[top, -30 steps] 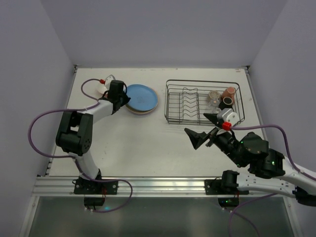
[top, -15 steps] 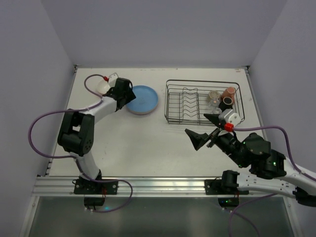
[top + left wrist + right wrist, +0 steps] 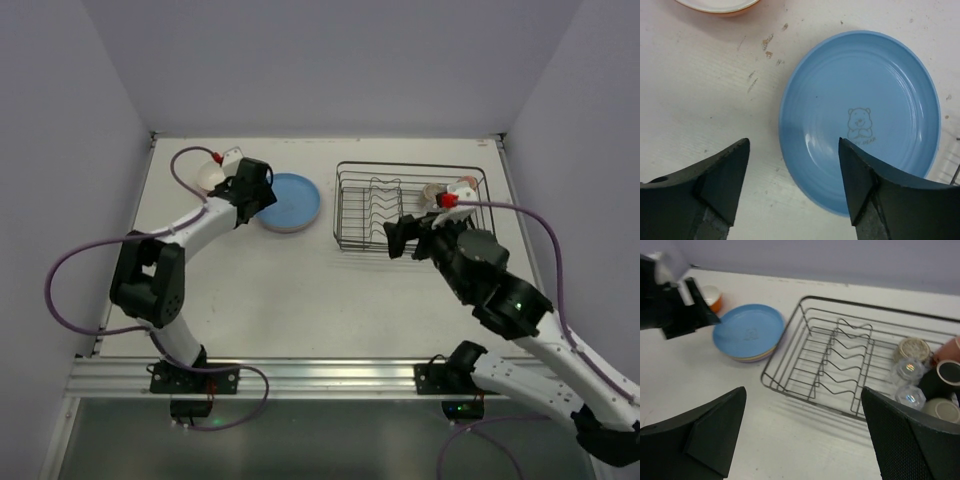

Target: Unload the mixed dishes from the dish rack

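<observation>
I will swing my right gripper outward and to its right in the wrist view, where the farther clear glass point(image 3: 910, 368) is. Then I will move down over the glass's uncovered top.
The blue plate point(image 3: 292, 199) point(image 3: 865, 115) lies flat on top of a stack; tan and lilac rims point(image 3: 751, 357) show under it. My left gripper point(image 3: 264, 192) point(image 3: 792, 145) hangs open just above the plate's left edge, holding nothing. The orange bowl point(image 3: 209, 175) point(image 3: 713, 297) sits behind it. The dish rack point(image 3: 365, 210) point(image 3: 840, 355) has bare plate prongs. Its right end holds two clear glasses point(image 3: 907, 368) and several mugs point(image 3: 947, 371). My right gripper point(image 3: 410, 232) point(image 3: 804, 390) is wide open over the rack's near edge, empty.
Grey walls close the table on three sides. A purple cable point(image 3: 185, 160) loops beside the bowl. My right arm point(image 3: 495, 285) covers the rack's near right corner in the top view.
My left gripper opened and let the blue plate settle onto the stack. My right arm swung from the table in front up to the rack's near edge, still open.
</observation>
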